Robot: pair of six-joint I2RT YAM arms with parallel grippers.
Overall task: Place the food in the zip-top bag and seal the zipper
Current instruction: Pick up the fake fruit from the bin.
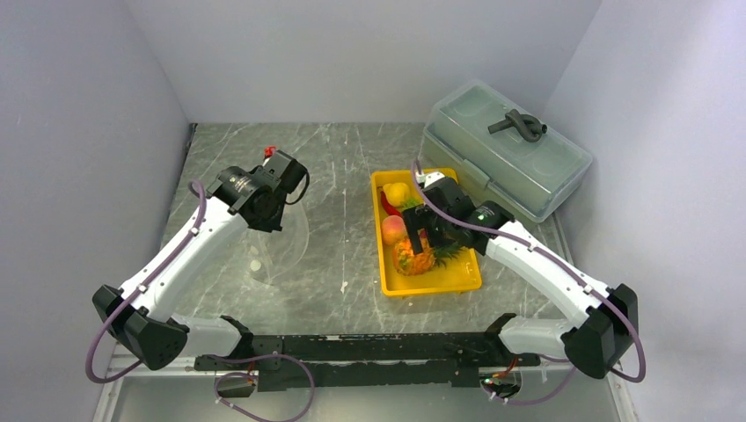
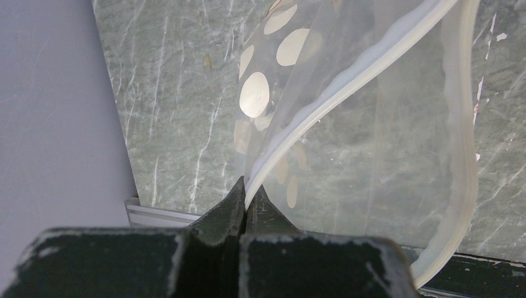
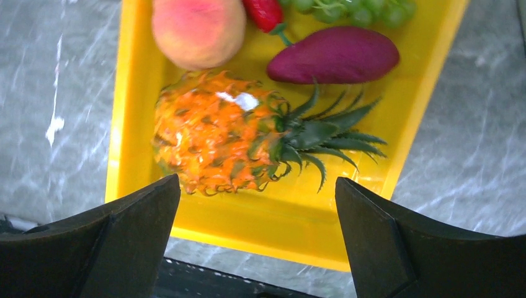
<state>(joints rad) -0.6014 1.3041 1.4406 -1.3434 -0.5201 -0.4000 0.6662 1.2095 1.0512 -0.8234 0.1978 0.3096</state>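
My right gripper turns its fingers across the green top's base (image 1: 435,252) (image 3: 293,134) below it next. It then lowers them to close there, where the pineapple narrows.
The clear zip-top bag (image 1: 283,246) with white dots (image 2: 254,94) hangs open over the table on the left. My left gripper (image 1: 274,211) (image 2: 246,186) is shut on the whitish zipper (image 2: 347,81) at the mouth edge. The food lies in the yellow tray (image 1: 431,286): the orange pineapple (image 3: 217,139) (image 1: 413,257), the orange round fruit (image 3: 198,31) (image 1: 392,229), the red chili (image 3: 265,13), the green grapes (image 3: 347,9) and the lemon (image 1: 397,193). My right gripper (image 3: 255,183) (image 1: 425,236) is open and empty, just above the pineapple, with a jaw on each side.
A purple toy vegetable (image 3: 335,56) lies in the tray beside the pineapple's crown. A grey-green lidded box (image 1: 506,149) stands at the back right, close behind the tray. Grey walls close in left, right and back. A black rail (image 1: 352,352) runs along the near edge.
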